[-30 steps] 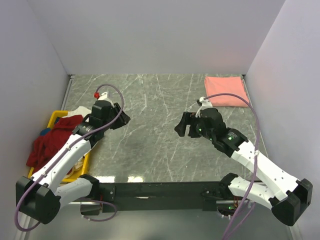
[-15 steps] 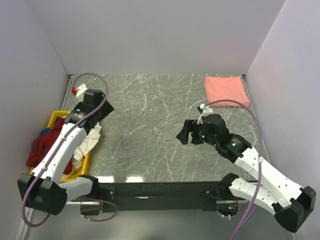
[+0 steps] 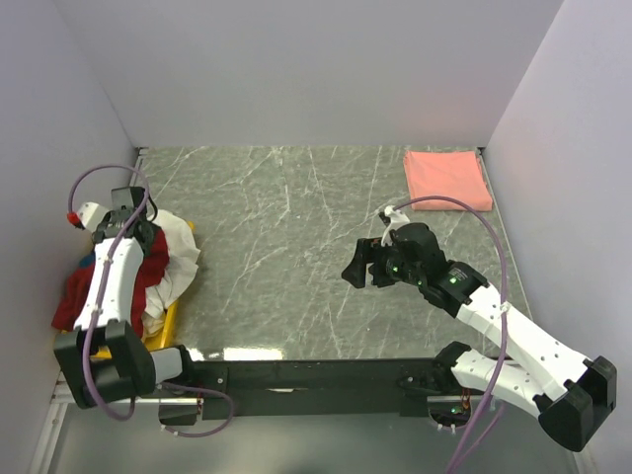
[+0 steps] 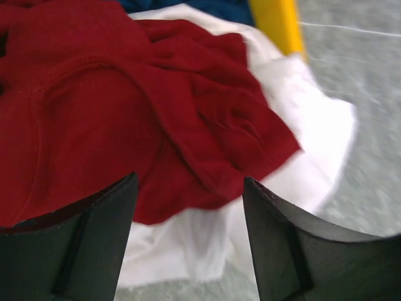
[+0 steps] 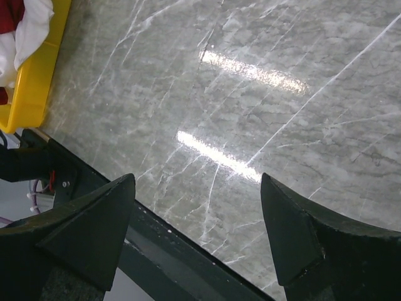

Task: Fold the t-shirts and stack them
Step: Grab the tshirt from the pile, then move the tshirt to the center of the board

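My left gripper lowers onto the red shirt's raised fold (image 4: 188, 150) next and closes, because the dark red t-shirt (image 4: 106, 113) lies on top of the cream-white one.
A dark red t-shirt (image 4: 106, 113) lies crumpled on top of a cream-white t-shirt (image 4: 294, 163) in the yellow bin (image 4: 276, 25). A bit of blue t-shirt (image 4: 213, 7) shows behind them. In the top view the pile sits at the far left, with the red shirt (image 3: 84, 291) and the white shirt (image 3: 176, 259). My left gripper (image 4: 189, 180) is open and empty just above the pile (image 3: 133, 242). A salmon-pink t-shirt (image 3: 447, 180) lies folded at the far right corner. My right gripper (image 3: 357, 269) is open and empty over the bare marble (image 5: 197, 179).
The yellow bin's edge (image 3: 168, 324) stands at the table's left side, and it also shows in the right wrist view (image 5: 37, 81). The black frame rail (image 3: 316, 375) runs along the near edge. Grey walls close in the left, back and right.
My left arm has swung from the table's middle-left out to the far left over the bin. My right gripper has shifted slightly toward the near edge.
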`<state>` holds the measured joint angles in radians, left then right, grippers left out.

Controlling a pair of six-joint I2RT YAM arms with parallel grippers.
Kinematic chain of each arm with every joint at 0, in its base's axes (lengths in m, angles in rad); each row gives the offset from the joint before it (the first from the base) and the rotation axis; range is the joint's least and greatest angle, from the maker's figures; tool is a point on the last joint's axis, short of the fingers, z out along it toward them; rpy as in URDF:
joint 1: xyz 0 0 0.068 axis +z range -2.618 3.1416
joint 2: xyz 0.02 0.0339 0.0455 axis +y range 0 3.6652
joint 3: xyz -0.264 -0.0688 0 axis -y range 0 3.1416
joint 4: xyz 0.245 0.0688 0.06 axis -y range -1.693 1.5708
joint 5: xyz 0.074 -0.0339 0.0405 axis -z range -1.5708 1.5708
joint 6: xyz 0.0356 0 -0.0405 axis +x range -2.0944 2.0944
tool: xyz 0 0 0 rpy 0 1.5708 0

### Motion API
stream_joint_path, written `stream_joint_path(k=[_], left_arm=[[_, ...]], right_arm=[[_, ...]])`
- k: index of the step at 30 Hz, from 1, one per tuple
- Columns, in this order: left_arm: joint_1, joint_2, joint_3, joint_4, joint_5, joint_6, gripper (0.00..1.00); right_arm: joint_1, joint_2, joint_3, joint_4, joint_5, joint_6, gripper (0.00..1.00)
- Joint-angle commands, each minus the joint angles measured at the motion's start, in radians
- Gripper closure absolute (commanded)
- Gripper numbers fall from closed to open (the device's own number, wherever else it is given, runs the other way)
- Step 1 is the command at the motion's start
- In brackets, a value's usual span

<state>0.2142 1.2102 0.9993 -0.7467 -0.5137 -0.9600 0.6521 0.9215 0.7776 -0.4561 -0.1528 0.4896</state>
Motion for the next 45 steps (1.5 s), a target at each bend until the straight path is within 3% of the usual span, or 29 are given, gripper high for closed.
stream_joint_path(k=[1, 5, 8, 11, 13, 14, 20, 23, 33, 37, 40, 41, 45], left_arm=[[0.025, 0.064, -0.011, 0.059, -0.045, -0.026, 0.27], [0.05, 0.127, -0.025, 0.105, -0.045, -0.026, 0.28], [0.065, 0.161, -0.039, 0.148, -0.029, -0.016, 0.37], [0.083, 0.201, -0.019, 0.145, -0.006, -0.005, 0.7], [0.082, 0.195, -0.002, 0.136, 0.0, 0.012, 0.86], [0.082, 0.172, 0.016, 0.126, 0.004, 0.021, 0.99], [0.083, -0.006, 0.1, 0.109, 0.07, 0.113, 0.99], [0.082, -0.089, 0.157, 0.122, 0.168, 0.174, 1.0], [0.025, -0.14, 0.493, 0.194, 0.523, 0.228, 1.0], [-0.097, -0.052, 0.738, 0.228, 0.586, 0.237, 1.0], [-0.28, 0.072, 0.954, 0.189, 0.537, 0.288, 1.0], [-0.353, 0.128, 0.998, 0.179, 0.529, 0.296, 1.0], [-0.476, 0.213, 1.116, 0.181, 0.541, 0.307, 1.0]], right_arm=[[0.004, -0.001, -0.011, 0.048, -0.031, -0.017, 0.13], [0.004, -0.007, -0.014, 0.045, -0.03, -0.019, 0.13], [0.004, -0.012, -0.023, 0.053, -0.037, -0.019, 0.14], [0.004, -0.013, -0.02, 0.05, -0.041, -0.02, 0.14], [0.003, -0.018, -0.018, 0.048, -0.042, -0.023, 0.14], [0.003, -0.019, -0.02, 0.048, -0.044, -0.023, 0.14], [0.004, -0.024, -0.02, 0.048, -0.053, -0.025, 0.14], [0.004, -0.019, -0.012, 0.045, -0.054, -0.025, 0.14], [0.004, 0.014, 0.018, 0.048, -0.054, -0.025, 0.15], [0.004, 0.023, 0.038, 0.046, -0.037, -0.023, 0.16], [0.004, 0.022, 0.054, 0.045, -0.01, -0.02, 0.16], [0.004, 0.02, 0.058, 0.043, -0.002, -0.02, 0.16], [0.003, -0.004, 0.074, 0.039, 0.047, -0.014, 0.15]])
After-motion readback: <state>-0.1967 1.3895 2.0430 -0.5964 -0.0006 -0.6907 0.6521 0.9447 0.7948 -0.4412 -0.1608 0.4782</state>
